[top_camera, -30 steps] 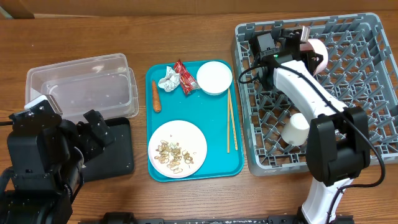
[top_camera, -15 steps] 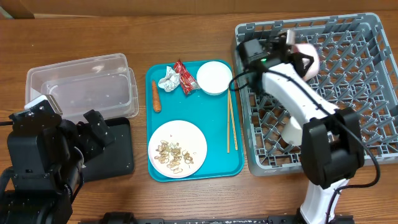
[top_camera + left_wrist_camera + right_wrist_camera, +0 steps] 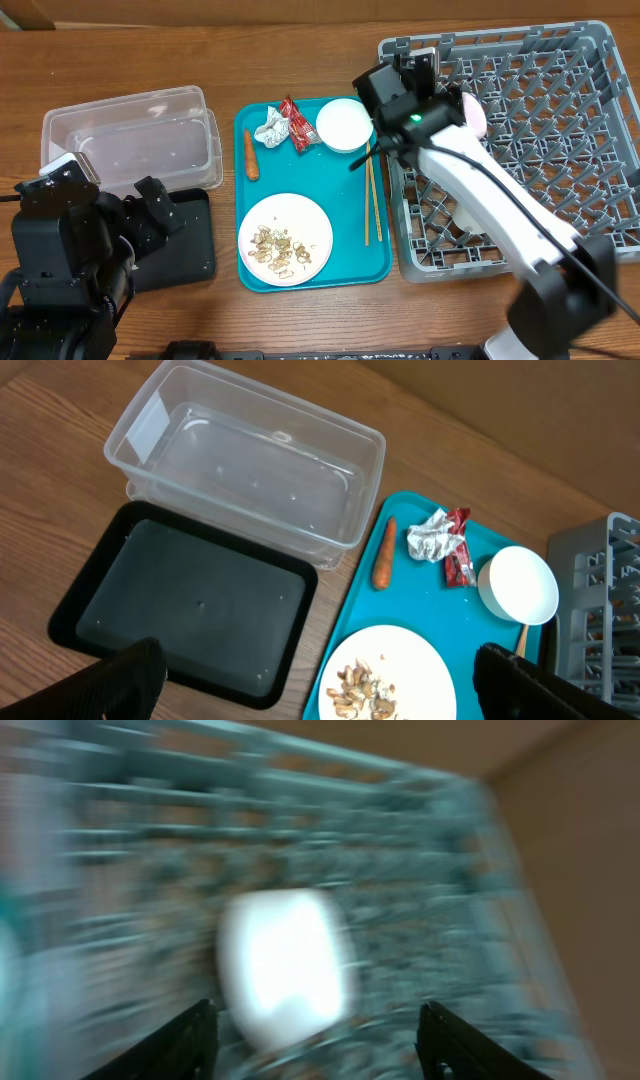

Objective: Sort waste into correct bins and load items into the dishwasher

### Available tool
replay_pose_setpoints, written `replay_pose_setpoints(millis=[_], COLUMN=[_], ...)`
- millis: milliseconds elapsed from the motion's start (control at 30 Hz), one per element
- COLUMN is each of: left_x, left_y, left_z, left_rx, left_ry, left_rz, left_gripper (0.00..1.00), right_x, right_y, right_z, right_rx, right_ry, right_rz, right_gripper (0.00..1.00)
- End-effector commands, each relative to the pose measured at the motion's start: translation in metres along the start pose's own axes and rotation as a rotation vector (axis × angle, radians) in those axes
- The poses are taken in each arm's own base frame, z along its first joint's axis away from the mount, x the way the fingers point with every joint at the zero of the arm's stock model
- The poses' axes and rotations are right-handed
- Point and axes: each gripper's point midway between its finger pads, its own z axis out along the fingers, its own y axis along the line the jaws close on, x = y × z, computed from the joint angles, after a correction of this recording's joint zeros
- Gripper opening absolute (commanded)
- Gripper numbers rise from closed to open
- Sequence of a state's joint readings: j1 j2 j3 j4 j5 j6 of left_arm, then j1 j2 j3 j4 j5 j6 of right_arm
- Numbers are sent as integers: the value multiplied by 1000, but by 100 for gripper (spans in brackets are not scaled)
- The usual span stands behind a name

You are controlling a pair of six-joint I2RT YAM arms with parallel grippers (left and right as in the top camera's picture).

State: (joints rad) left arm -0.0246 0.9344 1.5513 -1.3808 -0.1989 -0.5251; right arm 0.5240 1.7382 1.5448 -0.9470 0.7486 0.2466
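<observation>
The second bowl is on the teal tray (image 3: 350,260). My right gripper should first swing off the rack, then go down to the bowl's rim by the chopsticks to get it.
In the grey dishwasher rack (image 3: 560,130) a pink bowl (image 3: 472,110) leans on the pegs, blurred in the right wrist view. My right gripper (image 3: 432,80) is open just left of it and holds nothing, gripper (image 3: 320,1055). A white cup (image 3: 468,212) shows past the arm. The teal tray (image 3: 350,260) carries a foil ball (image 3: 270,127), red wrapper (image 3: 295,122), carrot (image 3: 251,154), second bowl (image 3: 344,124), chopsticks (image 3: 370,195) and a plate (image 3: 310,220) with scraps (image 3: 275,250). My left gripper (image 3: 320,695) hangs open over the black tray (image 3: 190,600).
The clear tub (image 3: 130,135) stands at the far left behind the black tray (image 3: 195,255). The right arm stretches across the rack's left half. Bare wooden table surrounds the tray, bins and rack.
The right gripper has opened and let go of the bowl, which stays in the rack. It has drawn back to the left, toward the rack's left edge. The left arm is still.
</observation>
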Motion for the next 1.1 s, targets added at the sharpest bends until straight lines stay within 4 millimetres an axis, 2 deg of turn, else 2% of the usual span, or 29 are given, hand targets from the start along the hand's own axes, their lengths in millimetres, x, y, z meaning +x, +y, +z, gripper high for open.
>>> replay_pose_setpoints(millis=[0, 67, 133, 233, 400, 533, 700, 867, 1067], left_x=[-3, -3, -3, -3, -3, -3, -3, -3, -3], left_y=[1, 1, 1, 1, 1, 1, 1, 1, 1], left_z=[-1, -1, -1, -1, -1, -1, -1, -1, -1], left_rx=[-8, -8, -8, -8, -8, -8, -8, -8, -8], left_ry=[-12, -12, -12, -12, -12, -12, -12, -12, -12], left_rz=[-14, -13, -13, -13, -13, -13, -14, -13, -14], left_gripper=[100, 100, 100, 100, 100, 100, 100, 100, 100], right_x=[5, 7, 11, 21, 35, 39, 56, 68, 70], right_y=[85, 106, 116, 126, 152, 171, 190, 201, 201], right_z=[-49, -62, -64, -51, -26, -4, 24, 50, 67], right_rx=[-592, -732, -764, -711, -651, -627, -554, -508, -490], right_ry=[108, 170, 255, 389, 509, 545, 623, 656, 657], right_rz=[79, 158, 286, 506, 681, 762, 878, 938, 972], right_gripper=[58, 54, 47, 48, 48, 48, 48, 49, 46])
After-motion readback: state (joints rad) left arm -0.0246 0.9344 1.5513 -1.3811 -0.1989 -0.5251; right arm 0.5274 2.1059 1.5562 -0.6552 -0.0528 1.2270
